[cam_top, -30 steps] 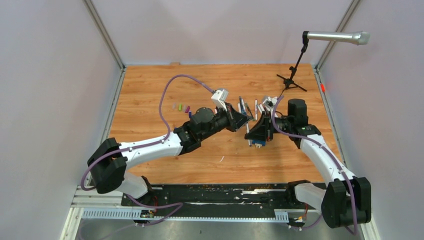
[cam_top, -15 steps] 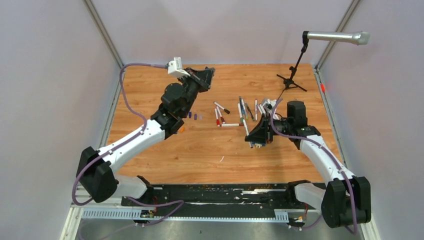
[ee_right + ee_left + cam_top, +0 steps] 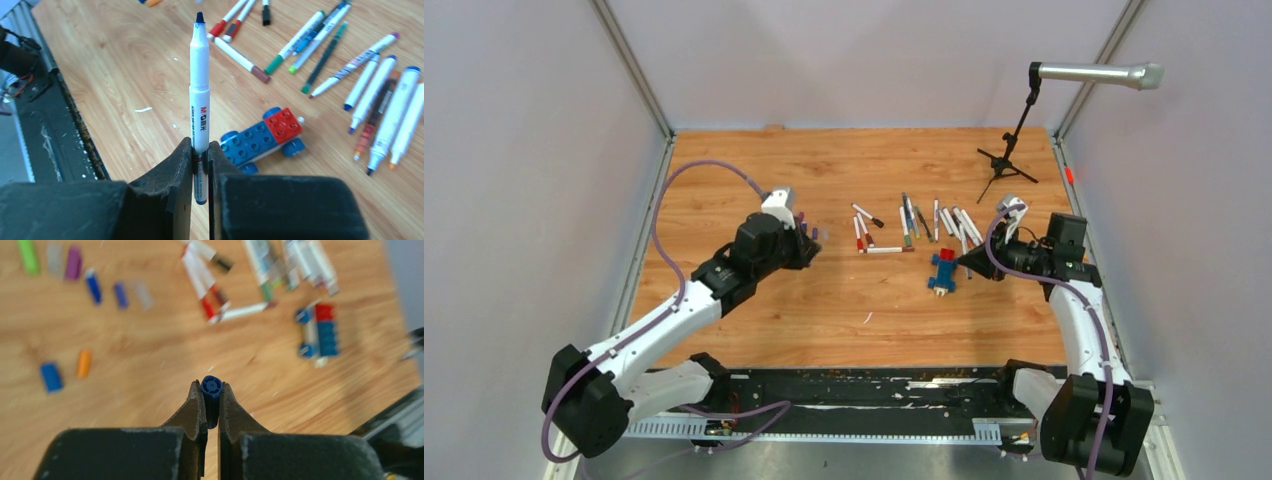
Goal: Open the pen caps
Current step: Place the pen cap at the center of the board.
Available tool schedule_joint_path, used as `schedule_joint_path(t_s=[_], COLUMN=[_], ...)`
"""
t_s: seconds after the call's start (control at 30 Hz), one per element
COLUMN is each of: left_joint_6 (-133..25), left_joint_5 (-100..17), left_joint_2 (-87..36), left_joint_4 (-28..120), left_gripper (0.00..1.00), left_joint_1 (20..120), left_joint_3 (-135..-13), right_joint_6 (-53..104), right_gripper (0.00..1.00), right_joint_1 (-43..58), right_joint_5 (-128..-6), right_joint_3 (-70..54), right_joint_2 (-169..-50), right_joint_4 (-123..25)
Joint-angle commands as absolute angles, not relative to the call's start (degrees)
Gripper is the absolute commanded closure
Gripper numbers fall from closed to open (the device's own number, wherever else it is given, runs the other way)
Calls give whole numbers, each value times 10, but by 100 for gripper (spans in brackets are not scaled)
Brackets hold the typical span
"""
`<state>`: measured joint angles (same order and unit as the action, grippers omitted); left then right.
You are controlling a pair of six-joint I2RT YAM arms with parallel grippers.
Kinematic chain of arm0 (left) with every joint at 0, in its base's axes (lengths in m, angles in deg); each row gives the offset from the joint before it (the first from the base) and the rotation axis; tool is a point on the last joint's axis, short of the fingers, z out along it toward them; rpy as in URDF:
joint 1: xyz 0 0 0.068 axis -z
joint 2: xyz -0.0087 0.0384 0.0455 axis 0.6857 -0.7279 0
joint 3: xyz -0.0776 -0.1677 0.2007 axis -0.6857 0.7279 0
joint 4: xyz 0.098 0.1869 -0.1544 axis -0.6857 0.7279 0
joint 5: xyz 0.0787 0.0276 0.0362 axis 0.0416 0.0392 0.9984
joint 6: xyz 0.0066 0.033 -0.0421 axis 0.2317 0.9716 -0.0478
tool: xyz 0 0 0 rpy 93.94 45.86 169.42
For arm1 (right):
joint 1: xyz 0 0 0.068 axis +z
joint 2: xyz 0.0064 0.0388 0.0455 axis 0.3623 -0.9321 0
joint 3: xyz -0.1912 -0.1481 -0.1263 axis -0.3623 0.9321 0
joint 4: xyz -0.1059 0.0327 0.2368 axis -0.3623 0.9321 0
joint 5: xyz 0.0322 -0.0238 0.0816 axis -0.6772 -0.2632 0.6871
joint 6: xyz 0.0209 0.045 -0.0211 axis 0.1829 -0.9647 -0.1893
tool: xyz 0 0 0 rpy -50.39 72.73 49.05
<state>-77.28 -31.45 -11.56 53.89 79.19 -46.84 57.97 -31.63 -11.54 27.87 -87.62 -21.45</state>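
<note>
I need to lower my left gripper's blue pen cap toward the table next, moving it beside the orange cap.
My left gripper is shut on a blue pen cap, seen end-on between the fingertips, above the wood. Below it lie loose pen caps: green, purple, blue, orange and another blue. In the top view the left gripper hangs by the caps left of centre. My right gripper is shut on a white pen whose bare blue tip points away from it. In the top view the right gripper sits right of the block toy.
Several pens lie scattered at the table's middle, some uncapped. A blue-and-red block car rests just below them. A microphone stand stands at the back right. A black rail runs along the near edge.
The two grippers were together at the centre. The left arm swung up and back left with the cap, then came down by the loose caps. The right gripper drew back to the right with the pen.
</note>
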Motion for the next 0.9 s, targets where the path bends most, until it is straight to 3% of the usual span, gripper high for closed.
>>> schedule_joint_path(t_s=[0.0, 0.17, 0.57, 0.87], left_joint_6=[-712, -671, -668, -642], left_joint_5=[-240, -174, -184, -163], left_joint_2=[-85, -134, -284, -378], left_joint_4=[690, 720, 621, 639], left_gripper=[100, 100, 98, 95], left_joint_1=[792, 792, 792, 792], left_joint_3=[-414, -417, -449, -510], right_joint_6=[624, 623, 621, 621], right_gripper=[100, 100, 100, 100], right_joint_1=[-347, -361, -385, -385], right_joint_5=[-134, -139, -138, -134], right_joint_3=[262, 268, 276, 277], right_joint_2=[-877, -888, -892, -896], right_joint_4=[-203, -208, -216, -220])
